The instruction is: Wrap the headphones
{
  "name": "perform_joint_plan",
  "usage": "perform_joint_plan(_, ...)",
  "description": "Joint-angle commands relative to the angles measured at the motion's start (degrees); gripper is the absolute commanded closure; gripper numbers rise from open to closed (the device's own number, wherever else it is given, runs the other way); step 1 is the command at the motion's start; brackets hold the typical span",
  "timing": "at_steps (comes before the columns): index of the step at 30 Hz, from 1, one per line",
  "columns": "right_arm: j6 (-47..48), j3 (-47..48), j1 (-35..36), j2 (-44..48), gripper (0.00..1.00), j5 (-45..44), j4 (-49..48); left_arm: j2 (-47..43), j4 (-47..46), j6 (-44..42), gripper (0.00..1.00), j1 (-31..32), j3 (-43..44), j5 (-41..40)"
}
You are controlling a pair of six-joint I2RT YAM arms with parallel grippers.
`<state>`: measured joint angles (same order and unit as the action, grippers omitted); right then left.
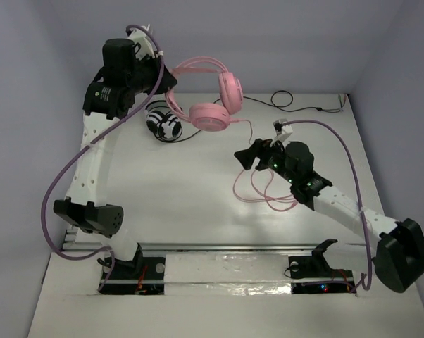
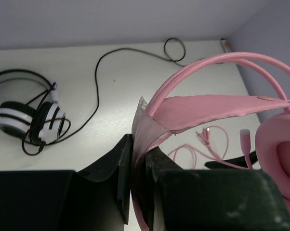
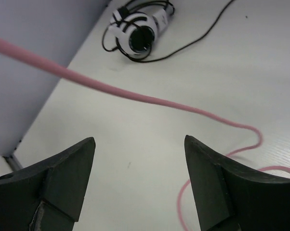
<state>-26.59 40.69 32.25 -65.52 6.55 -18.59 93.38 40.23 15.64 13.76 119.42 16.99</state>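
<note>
The pink cable (image 1: 258, 186) runs beyond my right gripper's open fingers, so I should lower them next toward the table, onto it just above its loops.
The pink headphones (image 1: 212, 95) hang in the air at the back of the table, with both round earcups facing down and right. My left gripper (image 1: 164, 70) is shut on the inner strap of the headband (image 2: 217, 108), which is pinched between the jaws of my left gripper (image 2: 140, 144). The thin pink cable (image 1: 258, 186) drops from the headphones and lies in loose loops on the table. My right gripper (image 1: 244, 156) is open and empty, just above those loops. In the right wrist view the cable (image 3: 135, 96) runs across beyond the tips of my open right gripper (image 3: 140, 144), not between them.
Smaller black-and-white headphones (image 1: 163, 123) lie on the table under the left arm, also seen in the left wrist view (image 2: 24, 118) and the right wrist view (image 3: 138, 31). Their black cable (image 1: 289, 102) trails to the back right. Grey walls close the back and sides.
</note>
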Motion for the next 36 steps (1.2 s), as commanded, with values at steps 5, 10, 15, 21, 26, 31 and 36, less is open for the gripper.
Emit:
perform_joint_plan(5, 2.9, -1.4, -4.4, -4.7, 0.22, -3.3, -6.3, -3.8, -4.9, 4.8, 1.0, -0.4, 5.5, 6.7)
perform_joint_plan(10, 2.5, -3.7, -4.9, -6.3, 0.25, -3.5, -10.3, -5.1, -6.0, 4.6, 1.0, -0.9, 3.1, 7.5)
perform_joint_plan(15, 1.7, -3.5, -4.9, -13.2, 0.22, 5.7, -15.8, -6.2, -10.8, 6.5, 1.0, -0.9, -0.1, 10.7)
perform_joint_plan(21, -1.4, -3.1, -4.9, -20.9, 0.23, 6.5, -26.7, -6.8, -12.2, 6.9, 1.0, -1.5, -1.5, 11.1)
perform_joint_plan(26, -5.8, -4.9, -4.9, -28.5, 0.29, 5.0, -36.2, -7.5, -14.3, 8.4, 1.0, -2.7, -1.6, 11.6)
perform_joint_plan(31, -10.6, -7.4, -4.4, -31.9, 0.31, 5.8, -42.5, -8.0, -16.8, 10.5, 1.0, -3.2, -1.7, 11.7)
perform_joint_plan(36, -12.6, -6.1, -3.8, -36.6, 0.3, 7.9, -45.9, -7.8, -18.9, 11.8, 1.0, -3.2, -2.5, 12.5)
